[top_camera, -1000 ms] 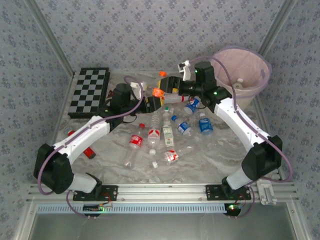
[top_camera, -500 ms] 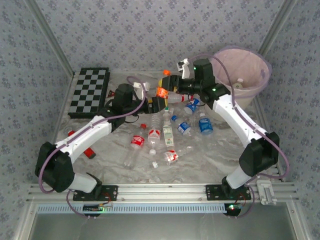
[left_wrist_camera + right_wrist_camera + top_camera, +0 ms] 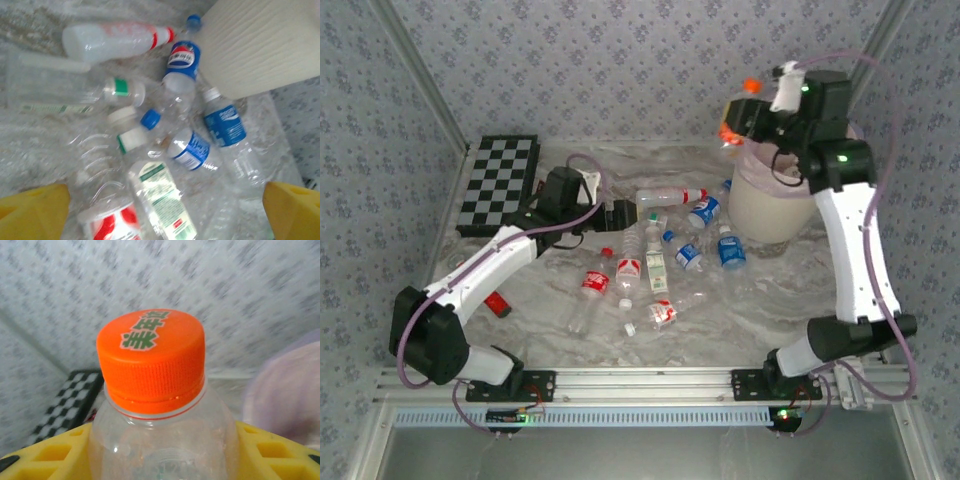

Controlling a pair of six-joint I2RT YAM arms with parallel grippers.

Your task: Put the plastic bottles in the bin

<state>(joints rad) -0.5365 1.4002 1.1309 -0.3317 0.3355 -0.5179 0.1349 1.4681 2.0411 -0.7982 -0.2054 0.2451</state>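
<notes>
My right gripper moves the clear bottle across the bin's rim next, then down inside, and releases it, as the bin's opening [image 3: 784,165] [image 3: 295,402] lies beside and below.
My right gripper [image 3: 744,122] is raised beside the left rim of the bin [image 3: 770,205], shut on a clear bottle with an orange cap [image 3: 751,86]. In the right wrist view that bottle [image 3: 152,360] stands upright between my yellow fingers [image 3: 272,450], with the bin's pink bag [image 3: 292,395] just to the right. My left gripper [image 3: 620,213] hangs open over the table with nothing in it. Its fingertips [image 3: 35,212] frame several loose bottles: a red-labelled one [image 3: 115,40], a blue-labelled one [image 3: 225,125] and a green-labelled one [image 3: 160,192].
A chequered board [image 3: 500,182] lies at the back left. A small red object [image 3: 498,304] sits beside my left arm. More bottles [image 3: 660,313] are scattered across the middle of the table. The bin's cream wall [image 3: 265,45] stands close to the bottle pile.
The orange-capped bottle passed from my left gripper to my right. The left opened and drew back a little; the right shut on the bottle and lifted it up and right to the bin's rim.
</notes>
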